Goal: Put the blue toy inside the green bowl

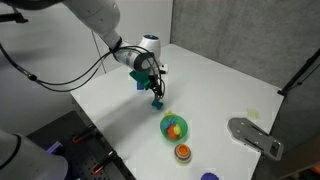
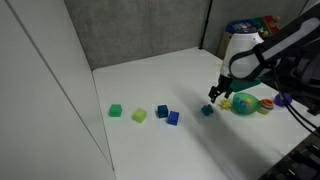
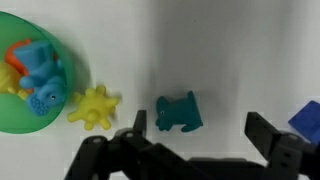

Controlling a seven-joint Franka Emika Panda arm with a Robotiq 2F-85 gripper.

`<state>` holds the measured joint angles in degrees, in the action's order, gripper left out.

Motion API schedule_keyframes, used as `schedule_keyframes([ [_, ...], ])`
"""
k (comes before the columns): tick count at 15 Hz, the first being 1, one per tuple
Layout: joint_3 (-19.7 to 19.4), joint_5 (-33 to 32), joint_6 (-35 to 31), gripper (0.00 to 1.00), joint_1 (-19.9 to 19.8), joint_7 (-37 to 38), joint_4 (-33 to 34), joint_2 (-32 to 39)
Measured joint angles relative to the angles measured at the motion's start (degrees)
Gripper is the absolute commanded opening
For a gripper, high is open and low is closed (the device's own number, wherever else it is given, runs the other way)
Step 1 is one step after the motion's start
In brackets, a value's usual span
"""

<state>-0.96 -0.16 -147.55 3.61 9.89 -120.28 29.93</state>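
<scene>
My open gripper comes down around the blue toy's body [image 2: 207, 110] [image 3: 179, 114] next and closes its fingers, since the toy lies below them, between my fingers.
The blue toy [image 3: 180, 112] is a small teal-blue, animal-shaped piece lying on the white table; it shows in both exterior views [image 1: 156, 103] [image 2: 207, 110]. The green bowl [image 3: 12, 118] is at the left of the wrist view, holding a light-blue figure and orange pieces; it also shows in both exterior views [image 1: 165, 128] [image 2: 243, 108]. My gripper [image 3: 198, 128] is open and empty, its fingers apart either side of the toy and above it without touching. It hangs over the toy in both exterior views [image 1: 155, 88] [image 2: 215, 95], a short way from the bowl.
A yellow star toy [image 3: 95, 105] lies between bowl and blue toy. A dark-blue block [image 3: 305, 115] is at the right edge. Two dark-blue blocks [image 2: 168, 115], a yellow-green cube [image 2: 140, 115] and a green cube [image 2: 116, 111] lie farther off. An orange cup [image 1: 183, 151] and a purple object [image 1: 255, 135] are beyond the bowl.
</scene>
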Motion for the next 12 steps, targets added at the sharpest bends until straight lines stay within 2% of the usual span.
schedule_keyframes([
  [6, -2.63, 0.0, -1.63, 1.0, 3.24, 7.75, 7.32, 9.39],
  [12, -4.33, 0.0, -1.87, 1.0, 6.36, 10.3, 12.38, 16.96],
])
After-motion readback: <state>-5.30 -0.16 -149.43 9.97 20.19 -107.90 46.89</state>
